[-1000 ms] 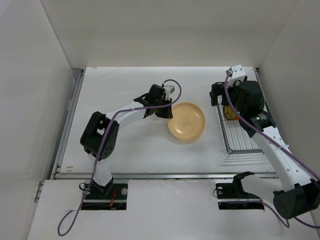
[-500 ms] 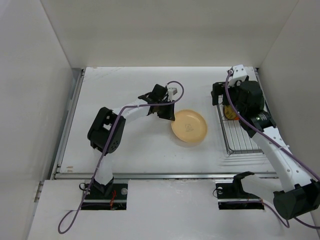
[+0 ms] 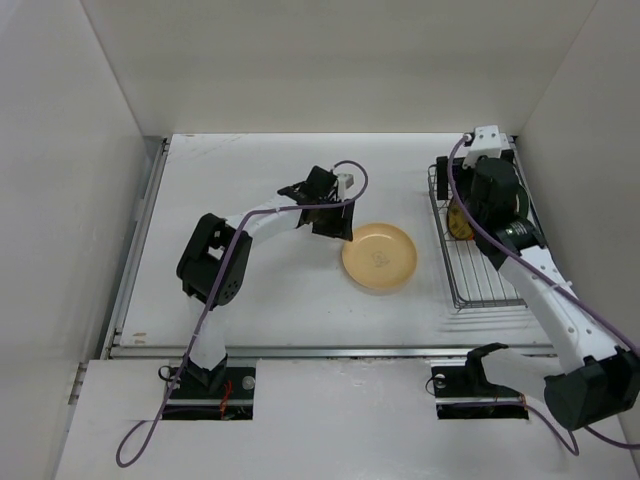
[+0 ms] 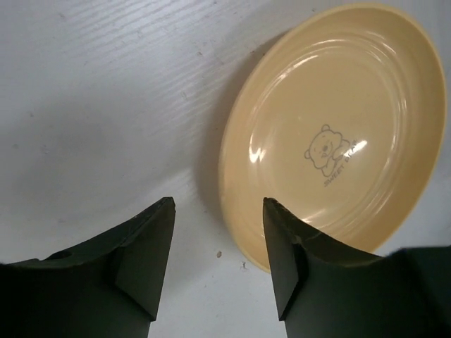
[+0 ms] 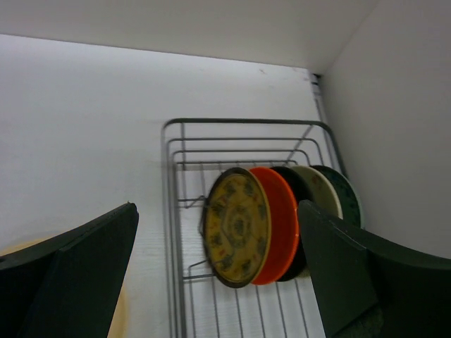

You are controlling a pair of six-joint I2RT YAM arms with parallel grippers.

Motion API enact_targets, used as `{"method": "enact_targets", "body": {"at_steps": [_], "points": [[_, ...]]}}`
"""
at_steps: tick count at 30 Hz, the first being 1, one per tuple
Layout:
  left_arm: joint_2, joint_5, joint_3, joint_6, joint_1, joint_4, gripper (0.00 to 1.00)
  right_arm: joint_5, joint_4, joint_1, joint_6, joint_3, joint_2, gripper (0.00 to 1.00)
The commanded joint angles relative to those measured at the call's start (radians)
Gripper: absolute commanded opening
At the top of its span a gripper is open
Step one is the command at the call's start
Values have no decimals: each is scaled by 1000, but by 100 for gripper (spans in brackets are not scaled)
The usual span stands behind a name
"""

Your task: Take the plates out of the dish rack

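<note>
My right gripper lowers toward the dish rack next until its fingers straddle the yellow patterned plate's near rim, because this plate stands first in the row.
A tan-yellow plate with a bear print lies flat on the table; it also shows in the left wrist view. My left gripper is open and empty at its left rim, with the right finger over the plate's edge. The silver wire dish rack stands at the right. In the right wrist view several plates stand upright in the dish rack: a yellow patterned one in front, an orange-red one, a cream one and dark ones. My right gripper hangs open above them.
White walls close in the table at the back, left and right; the rack sits close to the right wall. The table's left edge has a metal rail. The arm bases stand at the near edge.
The tan-yellow plate has shifted a little to the right and toward the front with the left gripper following. The right gripper has moved right, over the rack's plates.
</note>
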State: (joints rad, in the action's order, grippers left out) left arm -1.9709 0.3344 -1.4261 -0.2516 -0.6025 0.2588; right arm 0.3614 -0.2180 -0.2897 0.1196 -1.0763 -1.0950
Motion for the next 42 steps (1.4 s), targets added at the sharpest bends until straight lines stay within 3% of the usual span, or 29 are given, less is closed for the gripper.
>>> {"method": "enact_targets", "body": {"at_steps": [1,2,6,12,22,42], "points": [[41,-100,-46,8,-2,36,51,273,72,-11,84,-23,-74,100],[88,-119,-46,17,-2,21,60,299,72,0,97,-24,-100,100],[246,-198,36,46,-2,-44,70,326,5,24,106,-56,-233,100],[426,-268,118,55,-2,-111,77,327,-26,69,124,-65,-275,91],[474,-261,122,37,-2,-102,78,206,-87,176,124,-65,-296,63],[483,-261,113,37,-2,-102,81,120,-144,204,124,-83,-378,45]]}}
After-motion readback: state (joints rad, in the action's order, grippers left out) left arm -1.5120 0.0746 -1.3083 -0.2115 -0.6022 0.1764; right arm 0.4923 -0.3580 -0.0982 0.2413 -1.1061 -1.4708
